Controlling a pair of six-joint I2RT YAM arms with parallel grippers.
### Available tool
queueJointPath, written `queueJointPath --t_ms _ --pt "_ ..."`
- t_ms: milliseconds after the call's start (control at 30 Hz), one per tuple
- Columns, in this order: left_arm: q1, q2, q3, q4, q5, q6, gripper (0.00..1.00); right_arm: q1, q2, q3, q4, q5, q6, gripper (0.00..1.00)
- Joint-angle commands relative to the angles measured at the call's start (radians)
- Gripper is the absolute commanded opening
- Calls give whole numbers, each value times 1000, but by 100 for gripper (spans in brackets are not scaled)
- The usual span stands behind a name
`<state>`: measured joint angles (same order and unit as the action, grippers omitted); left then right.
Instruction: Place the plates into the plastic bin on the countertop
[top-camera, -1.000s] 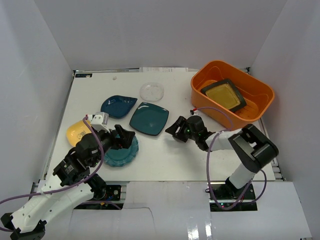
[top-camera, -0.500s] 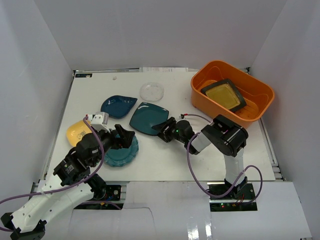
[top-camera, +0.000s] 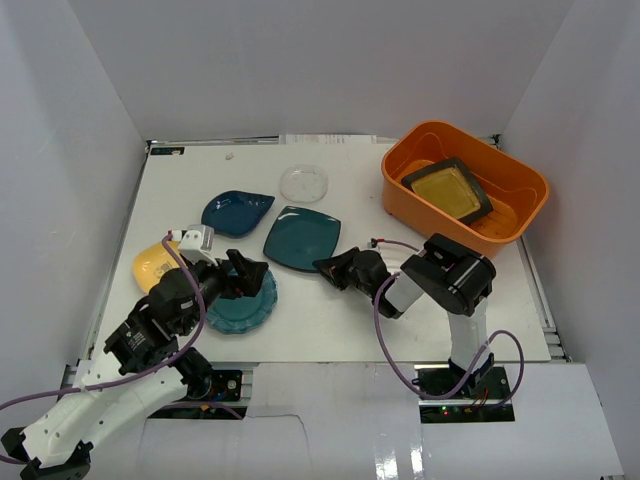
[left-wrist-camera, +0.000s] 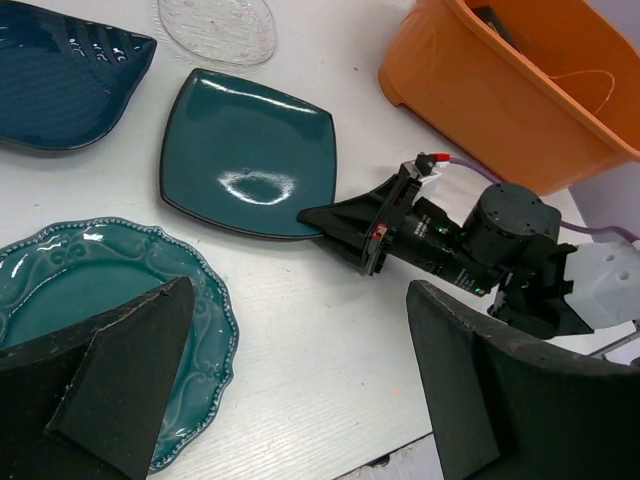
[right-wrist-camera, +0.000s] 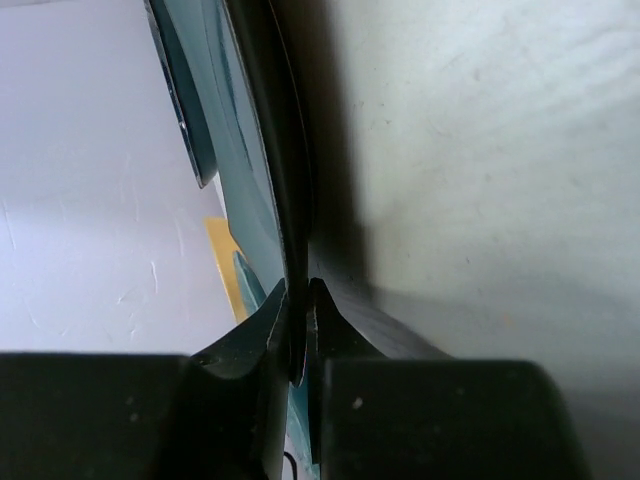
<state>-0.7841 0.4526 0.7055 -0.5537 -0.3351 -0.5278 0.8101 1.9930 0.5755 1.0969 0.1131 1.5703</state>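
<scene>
My right gripper will go up over the bin's rim, because the side of the orange bin is high. Then it will lower the teal plate onto the amber square plate (top-camera: 445, 188) and let go.
My right gripper (top-camera: 325, 265) is shut on the near right corner of the teal square plate (top-camera: 300, 237), which lies on the white countertop (top-camera: 340, 315). In the right wrist view the plate's dark rim (right-wrist-camera: 285, 200) runs edge-on between the two closed fingers (right-wrist-camera: 262, 330). My left gripper (left-wrist-camera: 297, 300) hangs open over the right edge of the teal round scalloped plate (top-camera: 240, 305), holding nothing. A dark-blue leaf-shaped plate (top-camera: 235, 211) and a small yellow plate (top-camera: 152, 264) lie to the left. The orange plastic bin (top-camera: 440, 128) at the back right holds an amber square plate (top-camera: 445, 188).
A clear round dish (top-camera: 304, 183) sits behind the teal square plate. White walls close in the countertop on three sides. The right arm's cable (top-camera: 385, 310) loops over the table near its wrist. The bin's near wall (left-wrist-camera: 500, 100) stands just right of the right gripper.
The right arm swung left to the teal square plate and its jaws shut on the plate's rim; the plate shifted slightly right. The left arm barely moved and stayed open.
</scene>
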Motion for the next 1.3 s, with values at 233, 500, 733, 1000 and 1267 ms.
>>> queueJointPath --t_ms 233,500,733,1000,1267 --pt "-4 -23 -1 -3 -18 6 98 23 -330 -201 -46 106 -179 8" --pt "-3 -60 3 -5 -45 5 98 12 -821 -102 -472 108 -464 8" --pt "-4 -81 2 -5 -45 3 98 -216 -1005 134 -699 -28 -584 8" --pt "-3 -78 -1 -3 -15 6 98 -774 -927 371 -903 -360 -624 8" --pt "-3 -77 -3 -3 1 8 98 -1037 -755 429 -940 -455 -642 8"
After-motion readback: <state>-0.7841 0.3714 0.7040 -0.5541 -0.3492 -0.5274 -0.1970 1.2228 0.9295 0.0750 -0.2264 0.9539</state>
